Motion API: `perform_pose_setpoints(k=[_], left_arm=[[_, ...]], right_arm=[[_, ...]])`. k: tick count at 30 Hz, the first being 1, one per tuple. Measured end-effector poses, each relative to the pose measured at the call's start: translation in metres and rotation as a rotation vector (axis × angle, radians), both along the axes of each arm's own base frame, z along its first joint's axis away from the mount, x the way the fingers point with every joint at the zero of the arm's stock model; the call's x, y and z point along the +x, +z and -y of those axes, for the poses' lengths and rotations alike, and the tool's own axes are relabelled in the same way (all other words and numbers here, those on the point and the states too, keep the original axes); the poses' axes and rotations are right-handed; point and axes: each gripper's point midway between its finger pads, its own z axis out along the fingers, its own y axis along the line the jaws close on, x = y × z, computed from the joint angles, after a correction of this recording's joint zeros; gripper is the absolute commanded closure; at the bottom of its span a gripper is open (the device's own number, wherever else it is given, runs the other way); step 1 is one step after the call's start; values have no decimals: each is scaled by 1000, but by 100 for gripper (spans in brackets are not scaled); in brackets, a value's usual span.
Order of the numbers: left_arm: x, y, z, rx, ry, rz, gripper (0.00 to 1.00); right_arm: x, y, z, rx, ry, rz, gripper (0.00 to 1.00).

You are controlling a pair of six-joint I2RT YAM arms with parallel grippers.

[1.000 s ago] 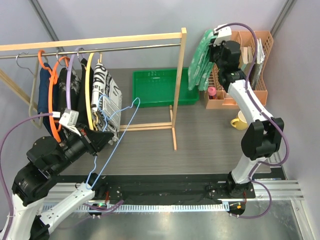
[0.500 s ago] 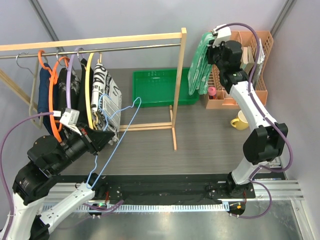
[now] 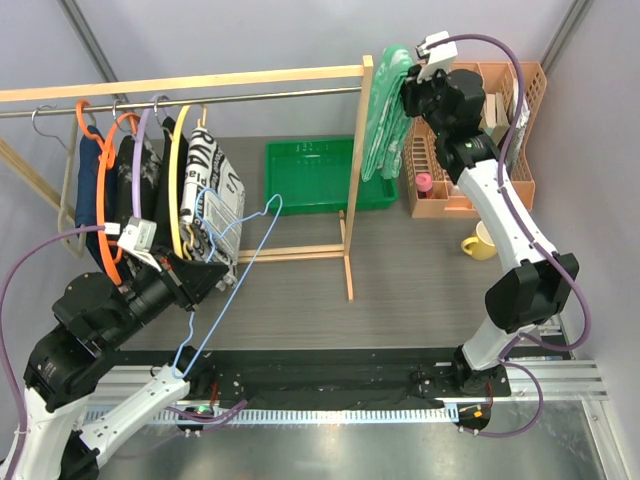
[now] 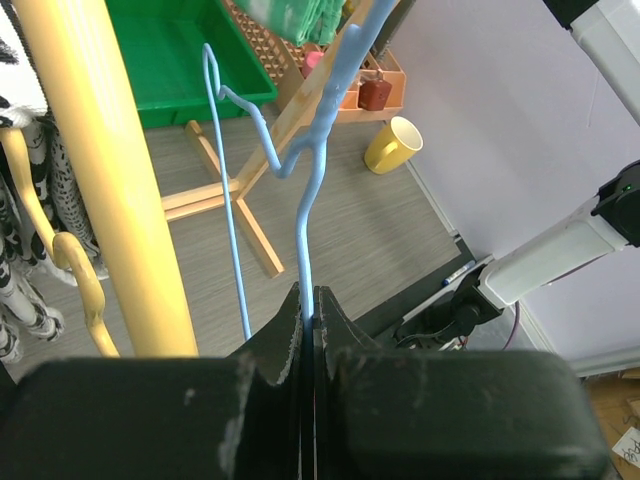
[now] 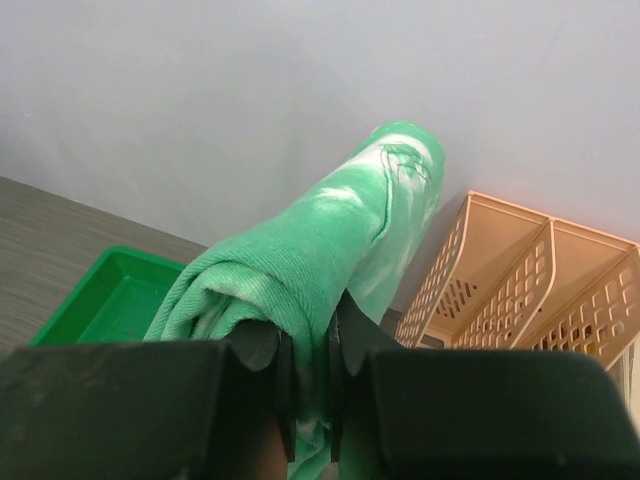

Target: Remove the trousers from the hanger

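Observation:
The trousers (image 3: pixel 382 115) are off the hanger. My right gripper will move down and to the left in the top view, over the green tray (image 3: pixel 312 175), and let go of the fold of the trousers.
The green mottled trousers (image 3: pixel 382 115) hang from my right gripper (image 3: pixel 412 92), high at the back right beside the wooden rack post. In the right wrist view the jaws are shut on a fold of the trousers (image 5: pixel 300 260). The light blue wire hanger (image 3: pixel 232 262) is bare and held out in front of the rack by my left gripper (image 3: pixel 190 275). In the left wrist view the jaws are shut on the hanger's wire (image 4: pixel 305 230). The trousers are off the hanger and well to its right.
A wooden rack (image 3: pixel 352 180) holds orange (image 3: pixel 100 200) and yellow (image 3: pixel 178 190) hangers and a newspaper-print garment (image 3: pixel 215 185). A green tray (image 3: pixel 310 175) lies behind it. An orange basket (image 3: pixel 500 130) and a yellow mug (image 3: pixel 478 243) stand at the right.
My right gripper has carried the trousers leftward and higher, from in front of the orange basket to beside the rack post. My left gripper and the hanger have stayed put.

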Motion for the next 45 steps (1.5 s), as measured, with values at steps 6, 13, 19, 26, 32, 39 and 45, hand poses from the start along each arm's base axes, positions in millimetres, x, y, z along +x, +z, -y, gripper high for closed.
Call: perform_pose_setpoints(k=[6,13,19,26,32,39,45], left_arm=[[0,1,0,-7,1,-5,100],[0,1,0,-8,2,-5,100],[0,1,0,-8,1,-5,100],[1,-4,2,-3,-6,-13,100],[-1,-3,1,-6,-5,-8,100],[-2,-4,0,-13,-4,-8,100],[-1,-7,2,-16,-3,-23,100]], right_arm=[[13,-11,-1,-3,1,-19,99],[39,-64,6,-34,-12,-111,99],[41,-86,9,-102,-3,-163,99],[60,-106,-44,-156,103,-183,99],[71,-180,-126,-134,259,-292,91],[69,-214,-159,-66,361,-371,76],[73,-210,-164,21,404,-409,48]])
